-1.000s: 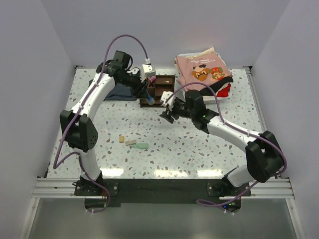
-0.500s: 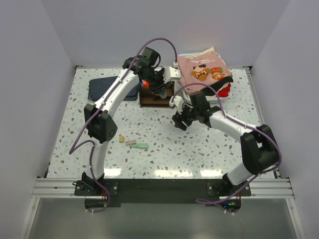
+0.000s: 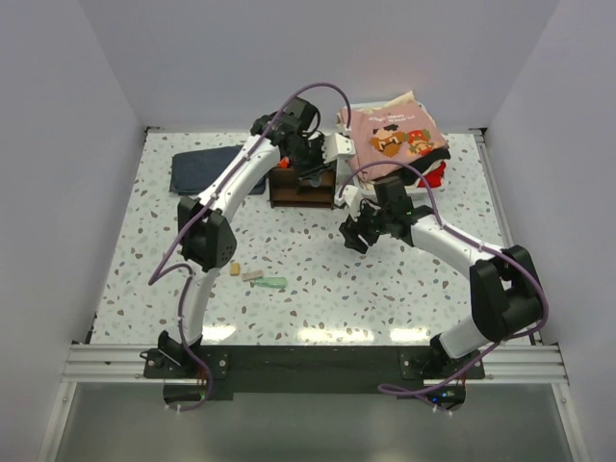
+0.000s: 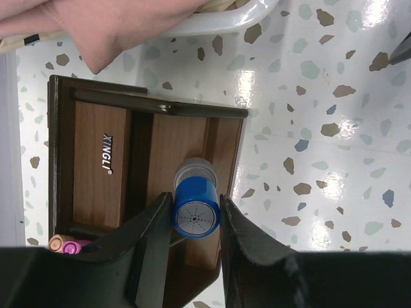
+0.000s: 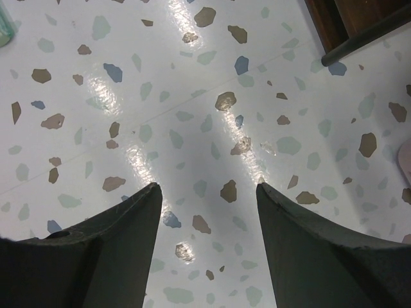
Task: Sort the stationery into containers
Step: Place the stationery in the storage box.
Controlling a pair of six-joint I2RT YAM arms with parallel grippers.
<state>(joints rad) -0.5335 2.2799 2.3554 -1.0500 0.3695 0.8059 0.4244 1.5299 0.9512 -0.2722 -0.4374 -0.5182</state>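
Note:
I will next move my left gripper outward and toward the white bin to let go of the blue cap, because the slot (image 4: 139, 146) beside the XINGLI panel is farther out than the gripper.
My left gripper (image 4: 196, 200) is shut on a tiny blue-capped bottle (image 4: 194, 218), held above the right-hand compartment of the dark brown wooden organiser (image 4: 96, 160). Orange and magenta pen caps (image 4: 64, 244) stick out of its lower left corner. From above, the left gripper (image 3: 315, 173) hangs over the organiser (image 3: 300, 188). My right gripper (image 3: 354, 234) is open over bare table just right of the organiser, nothing between its fingers (image 5: 128, 212). A tan eraser (image 3: 234, 269), a pale eraser (image 3: 252, 275) and a green one (image 3: 272, 282) lie on the table at the front left.
A white bin (image 3: 358, 108) with pink clothes (image 3: 395, 135) stands behind and to the right of the organiser; its rim (image 4: 218, 22) is close to the organiser. A dark blue folded cloth (image 3: 202, 169) lies at the back left. White walls enclose the table.
My left arm has swung right from the organiser's left side to above it, carrying the bottle. My right gripper has drawn back to the right, away from the organiser, still open.

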